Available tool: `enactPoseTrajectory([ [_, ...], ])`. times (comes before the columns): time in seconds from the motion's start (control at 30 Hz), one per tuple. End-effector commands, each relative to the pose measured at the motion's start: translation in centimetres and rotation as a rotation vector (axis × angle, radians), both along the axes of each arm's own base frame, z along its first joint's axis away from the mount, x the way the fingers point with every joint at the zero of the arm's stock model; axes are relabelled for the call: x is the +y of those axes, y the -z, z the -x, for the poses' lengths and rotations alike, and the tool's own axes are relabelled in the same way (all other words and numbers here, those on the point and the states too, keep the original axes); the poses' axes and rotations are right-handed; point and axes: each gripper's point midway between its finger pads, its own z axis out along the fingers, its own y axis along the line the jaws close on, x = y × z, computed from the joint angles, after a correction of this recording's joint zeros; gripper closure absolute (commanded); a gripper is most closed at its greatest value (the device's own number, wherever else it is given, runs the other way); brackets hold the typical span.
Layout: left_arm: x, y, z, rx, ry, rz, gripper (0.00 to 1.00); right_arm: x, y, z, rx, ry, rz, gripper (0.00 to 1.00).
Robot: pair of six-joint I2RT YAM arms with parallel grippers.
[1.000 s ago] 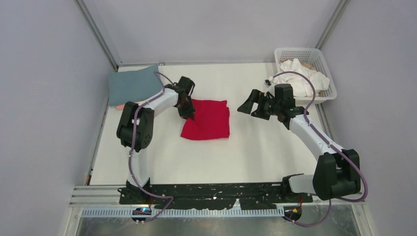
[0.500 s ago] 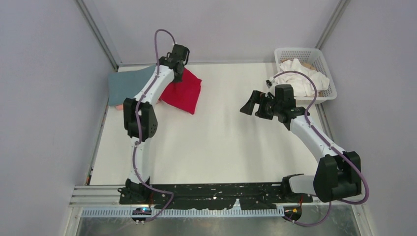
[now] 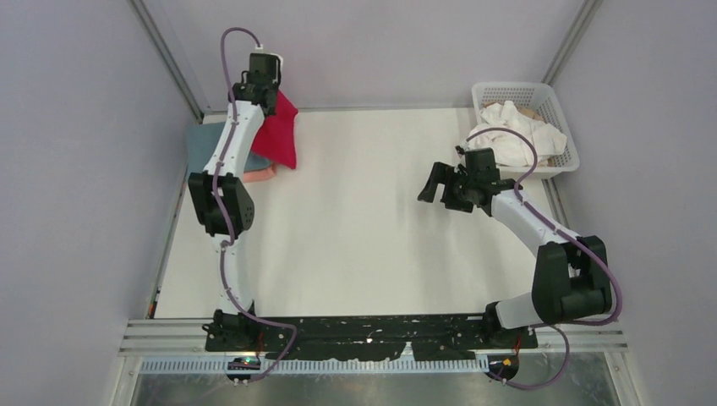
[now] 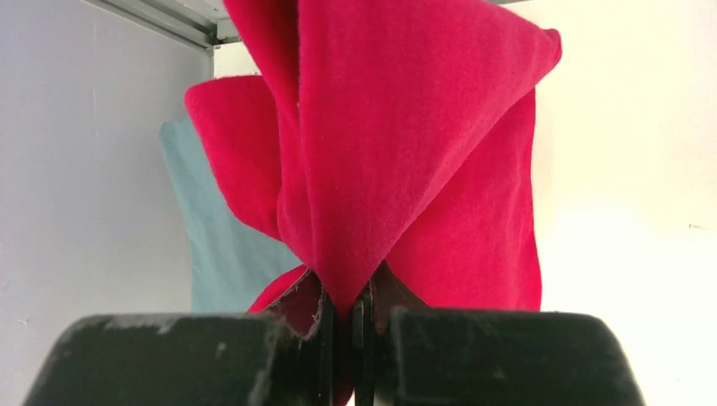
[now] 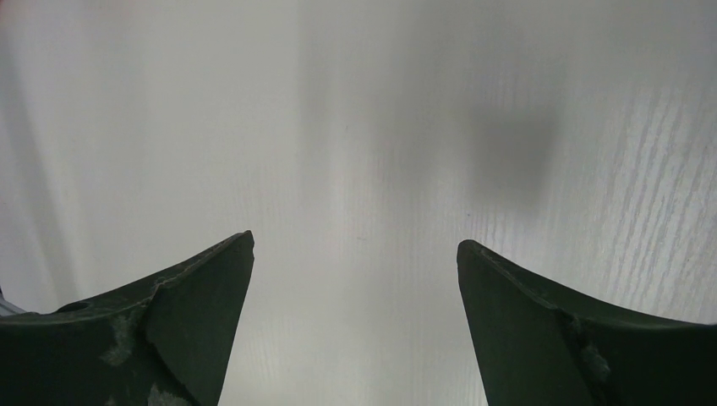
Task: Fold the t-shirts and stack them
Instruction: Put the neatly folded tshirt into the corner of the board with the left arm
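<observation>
Next, my left gripper swings over the blue-grey t-shirt (image 3: 204, 144) (image 4: 216, 245) and lowers to release. This is because that t-shirt lies below the gripper and to its left in the top view.
The folded bright red t-shirt (image 3: 280, 135) (image 4: 406, 127) hangs in the air at the back left, pinched at one edge. My left gripper (image 3: 270, 96) (image 4: 345, 315) is shut on it. Below it lies the folded blue-grey t-shirt (image 3: 204, 144) (image 4: 216, 245), with a salmon pink t-shirt (image 3: 260, 172) peeking out from beneath. White t-shirts (image 3: 517, 135) are heaped in the basket at the back right. My right gripper (image 3: 432, 184) (image 5: 355, 245) hovers open over bare table, nothing between its fingers.
The white lattice basket (image 3: 507, 87) stands in the back right corner against the wall. Grey walls and metal frame posts close in the left, back and right sides of the white table (image 3: 355, 245).
My left arm has lifted the red t-shirt off the table's middle and swung it to the back left, over the blue-grey one. My right gripper has shifted slightly, still open.
</observation>
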Motion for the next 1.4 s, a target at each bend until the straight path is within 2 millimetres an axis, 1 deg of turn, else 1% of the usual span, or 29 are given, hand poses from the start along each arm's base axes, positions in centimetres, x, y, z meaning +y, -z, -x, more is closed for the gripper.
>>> enactPoseTrajectory([
  [0.0,-0.4,-6.9,0.1,-0.165,0.039,0.029,1.00,-0.5,-0.2,-1.1,0.005,0.024,0.023,0.05],
  [0.1,-0.1,-8.8,0.8,-0.200,0.025,0.034,1.00,-0.4,0.0,-1.1,0.014,0.024,0.022,0.05],
  [0.27,0.1,-13.0,1.8,-0.284,0.013,0.063,1.00,-0.4,0.0,-1.1,0.016,0.026,0.020,0.05],
  [0.33,0.2,-14.1,2.2,-0.301,0.015,0.061,1.00,-0.3,0.1,-1.1,0.019,0.026,0.021,0.05],
  [0.43,0.4,-14.8,2.7,-0.311,0.024,0.062,1.00,-0.4,0.2,-1.0,0.026,0.026,0.025,0.05],
  [0.5,0.3,-14.6,2.7,-0.304,0.036,0.075,1.00,-0.5,0.4,-0.9,0.034,0.028,0.029,0.05],
  [0.6,0.9,-13.5,2.5,-0.281,0.018,0.078,1.00,-0.6,0.5,-0.9,0.039,0.032,0.033,0.05],
  [0.67,1.3,-12.3,2.2,-0.257,0.004,0.095,1.00,-0.7,0.6,-0.9,0.044,0.038,0.039,0.05],
  [0.8,3.1,-9.3,1.3,-0.202,-0.033,0.130,1.00,-1.0,1.0,-0.8,0.059,0.047,0.053,0.05],
  [0.93,5.4,-6.5,0.4,-0.158,-0.058,0.134,1.00,-1.3,1.2,-0.8,0.070,0.052,0.073,0.05],
  [0.97,5.6,-5.6,0.1,-0.141,-0.052,0.142,1.00,-1.3,1.3,-0.8,0.073,0.053,0.077,0.05],
  [1.03,7.9,-3.8,-0.2,-0.111,-0.081,0.156,1.00,-1.6,1.3,-0.9,0.074,0.059,0.094,0.05],
  [1.13,9.7,-0.6,-0.4,-0.040,-0.099,0.149,1.00,-2.2,1.3,-0.9,0.077,0.073,0.124,0.05],
  [1.23,11.6,2.0,-0.4,0.013,-0.130,0.146,1.00,-2.6,1.1,-1.1,0.074,0.085,0.151,0.05],
  [1.37,14.5,3.5,-0.3,0.027,-0.196,0.154,1.00,-2.6,0.9,-1.3,0.071,0.089,0.146,0.05],
])
